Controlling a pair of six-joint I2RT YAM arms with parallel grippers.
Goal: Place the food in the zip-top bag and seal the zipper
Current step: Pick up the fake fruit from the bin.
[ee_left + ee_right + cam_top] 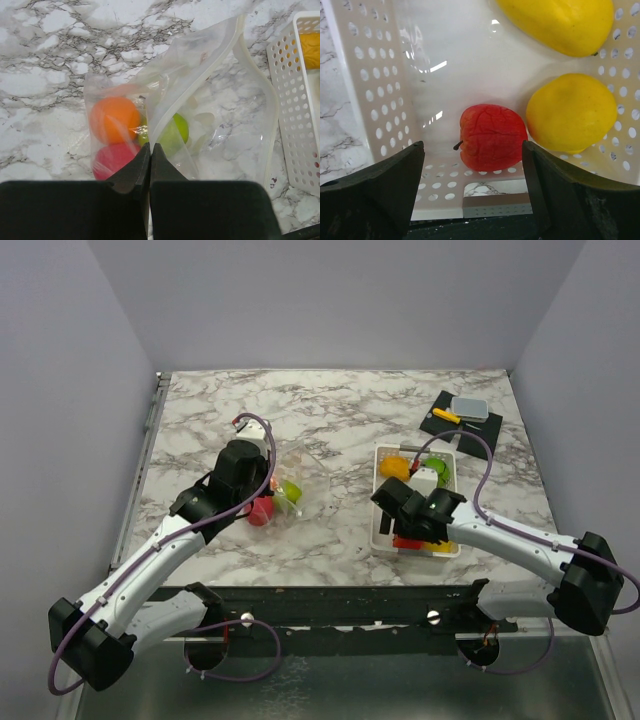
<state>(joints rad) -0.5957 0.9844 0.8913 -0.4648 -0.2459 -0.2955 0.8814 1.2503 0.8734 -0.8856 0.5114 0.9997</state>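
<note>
Next I need to lower my right gripper deeper into the basket [375, 90] and close its fingers around the red fruit [492, 138], since that fruit lies below it, between the open fingertips.
The clear zip-top bag [220, 120] lies on the marble with its mouth open toward the white basket [292, 115]. Its pale zipper [197, 80] strip runs diagonally. Inside sit an orange fruit [114, 119], a red one [112, 160] and a green one [176, 130]. My left gripper [150, 148] is shut on the bag's film; it also shows in the top view [268, 502]. My right gripper [473, 162] is open, low in the basket [375, 90], its fingers on either side of a red fruit [492, 137]. Two yellow fruits [572, 112] lie beside it.
The basket [379, 490] stands right of the bag [305, 475], with my right gripper [405, 528] over its near end. A black mat [440, 423] with a grey lidded box [469, 407] and a yellow item lies at the back right. Walls enclose the table.
</note>
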